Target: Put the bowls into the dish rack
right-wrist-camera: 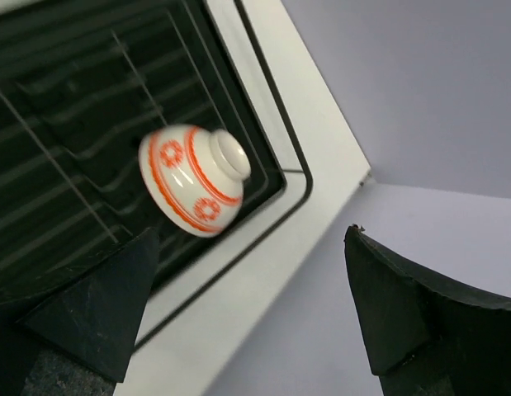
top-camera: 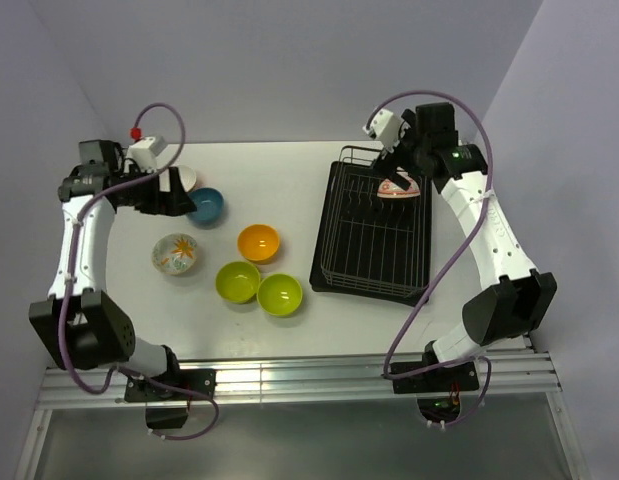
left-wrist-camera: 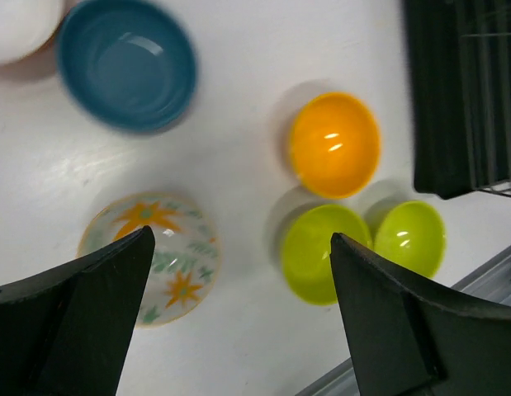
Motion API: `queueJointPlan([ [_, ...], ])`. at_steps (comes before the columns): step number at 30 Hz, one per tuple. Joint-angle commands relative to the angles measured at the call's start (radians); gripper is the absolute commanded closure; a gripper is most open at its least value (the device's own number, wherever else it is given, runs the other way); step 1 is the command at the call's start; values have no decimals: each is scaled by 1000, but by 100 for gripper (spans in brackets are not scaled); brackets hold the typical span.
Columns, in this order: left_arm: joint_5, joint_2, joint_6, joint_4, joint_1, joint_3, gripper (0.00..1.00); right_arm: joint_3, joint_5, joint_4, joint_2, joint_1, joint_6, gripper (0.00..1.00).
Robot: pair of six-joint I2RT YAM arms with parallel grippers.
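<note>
The flowered bowl [left-wrist-camera: 152, 256] is standing upright with clear table beside it. My left gripper should move down and back onto the side of the bowl's rim farthest from the rack.
The black wire dish rack [top-camera: 374, 235] stands at the right; it also shows in the left wrist view [left-wrist-camera: 461, 91] and the right wrist view [right-wrist-camera: 73, 124]. A white bowl with orange-red rings [right-wrist-camera: 193, 177] lies tilted, foot up, in its far right corner [top-camera: 397, 187]. My right gripper [right-wrist-camera: 255, 313] is open and empty above it [top-camera: 389, 165]. On the table lie a blue bowl [left-wrist-camera: 127, 62], an orange bowl [left-wrist-camera: 333, 144], two lime green bowls [left-wrist-camera: 321, 252] [left-wrist-camera: 410, 238] and a cream-white flowered bowl [left-wrist-camera: 152, 256]. My left gripper [left-wrist-camera: 238, 330] is open and empty, high above them [top-camera: 179, 192].
Another white bowl [left-wrist-camera: 16, 25] sits beside the blue one at the far left, partly hidden under my left gripper in the top view [top-camera: 186, 178]. The table's near edge has a metal rail [top-camera: 289, 375]. Walls close in the left, back and right.
</note>
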Motion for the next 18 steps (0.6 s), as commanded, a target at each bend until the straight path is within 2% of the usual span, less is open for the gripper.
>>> queueJointPlan([
  [1,49,69,127,-114,152,17,7,126,-163,-89,-30,5,213,0],
  [6,-28,149,268,-174,291,-26,14,233,-353,-213,12,7,379,0],
  [11,-124,158,293,-83,308,-153,17,273,-436,-241,51,13,493,0],
  [18,-172,251,282,21,308,-227,27,264,-491,-221,37,18,586,0],
])
